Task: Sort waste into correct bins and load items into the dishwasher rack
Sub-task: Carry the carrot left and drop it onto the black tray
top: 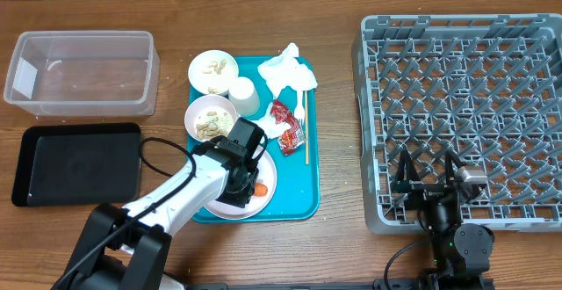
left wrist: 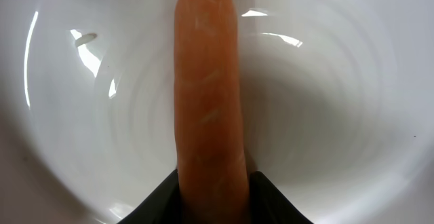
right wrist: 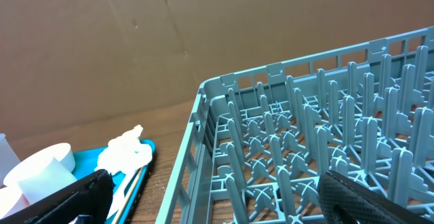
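Note:
The empty black bin [top: 81, 164] lies to the left of my left gripper in the overhead view, so my left gripper needs to lift the carrot [top: 261, 189], carry it over that bin and release it from above.
An orange carrot [top: 261, 189] lies on a white plate [top: 269, 172] at the front of the teal tray [top: 303, 195]. My left gripper [top: 246, 187] is down on the plate. In the left wrist view the carrot [left wrist: 207, 95] runs lengthwise between my two black fingers [left wrist: 213, 200], which press on both its sides over the plate [left wrist: 332, 102]. My right gripper [top: 428, 174] is open and empty at the front edge of the grey dishwasher rack [top: 465, 105]. In the right wrist view its fingers [right wrist: 213, 197] spread wide over the rack [right wrist: 305, 149].
The tray also holds two bowls of food scraps [top: 213, 70] [top: 211, 119], a white cup [top: 244, 97], a crumpled napkin [top: 288, 70], a red wrapper [top: 285, 123] and chopsticks [top: 306, 130]. A clear bin [top: 83, 70] and a black bin [top: 77, 163] stand at the left.

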Tool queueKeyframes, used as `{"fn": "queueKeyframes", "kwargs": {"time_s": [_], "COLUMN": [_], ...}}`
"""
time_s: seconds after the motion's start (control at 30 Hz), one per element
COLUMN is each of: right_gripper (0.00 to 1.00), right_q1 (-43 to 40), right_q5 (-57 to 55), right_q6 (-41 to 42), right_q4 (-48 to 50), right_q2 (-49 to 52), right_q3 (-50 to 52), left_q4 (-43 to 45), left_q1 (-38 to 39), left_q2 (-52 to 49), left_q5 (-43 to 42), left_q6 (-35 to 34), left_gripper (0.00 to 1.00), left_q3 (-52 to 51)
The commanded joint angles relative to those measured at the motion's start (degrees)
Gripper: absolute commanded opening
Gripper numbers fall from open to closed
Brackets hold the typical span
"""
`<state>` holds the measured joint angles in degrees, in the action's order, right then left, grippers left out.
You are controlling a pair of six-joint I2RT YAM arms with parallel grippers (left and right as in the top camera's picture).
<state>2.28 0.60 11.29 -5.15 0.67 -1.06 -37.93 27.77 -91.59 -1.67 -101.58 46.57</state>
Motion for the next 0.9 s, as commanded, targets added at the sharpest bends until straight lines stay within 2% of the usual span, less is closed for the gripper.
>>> {"fn": "queueKeyframes", "kwargs": {"time_s": [0.0, 0.07, 0.2, 0.27, 0.33, 0.47, 0.57, 0.67, 0.77, 0.87], "right_gripper": [1.0, 1.0, 1.0, 1.0, 1.0, 1.0, 1.0, 1.0, 1.0, 1.0], "right_q1": [-0.1, -0.1, -0.1, -0.1, -0.1, -0.1, -0.1, -0.1, -0.1, -0.1], "right_q5": [-0.5, -0.5, -0.5, -0.5, -0.5, -0.5, -0.5, -0.5, -0.5, -0.5], "right_q6": [-0.4, -0.4, -0.4, -0.5, -0.4, -0.4, -0.4, -0.5, -0.4, -0.4], "right_q4": [0.3, 0.3, 0.3, 0.3, 0.3, 0.3, 0.3, 0.3, 0.3, 0.3], "right_q2": [-0.5, -0.5, -0.5, -0.5, -0.5, -0.5, -0.5, -0.5, -0.5, -0.5], "right_q3": [0.6, 0.6, 0.6, 0.6, 0.6, 0.6, 0.6, 0.6, 0.6, 0.6], "left_q4": [-1.8, -3.4, -9.2, -12.1, -15.6, -18.7, -19.3, -18.9, -17.2, -11.5], "left_q1": [-0.1, -0.2, -0.2, -0.2, -0.3, -4.6, -11.4, -23.6, -35.0, -44.7], "left_q2": [-1.9, -0.4, 4.4, 6.7, 10.1, 15.4, 18.8, 21.1, 20.0, 16.4], "left_q5": [5.6, 7.6, 11.1, 13.3, 16.4, 19.3, 21.3, 21.7, 21.4, 20.2], "left_q6": [1.3, 1.3, 2.2, 4.3, 7.3, 15.6, 21.8, 26.2, 28.8, 33.7], "left_gripper": [0.3, 0.22, 0.14, 0.13, 0.22, 0.21, 0.19, 0.26, 0.28, 0.29], "left_q3": [-1.4, -1.2, 1.4, 3.2, 6.4, 11.3, 13.0, 13.1, 13.1, 13.1]}}
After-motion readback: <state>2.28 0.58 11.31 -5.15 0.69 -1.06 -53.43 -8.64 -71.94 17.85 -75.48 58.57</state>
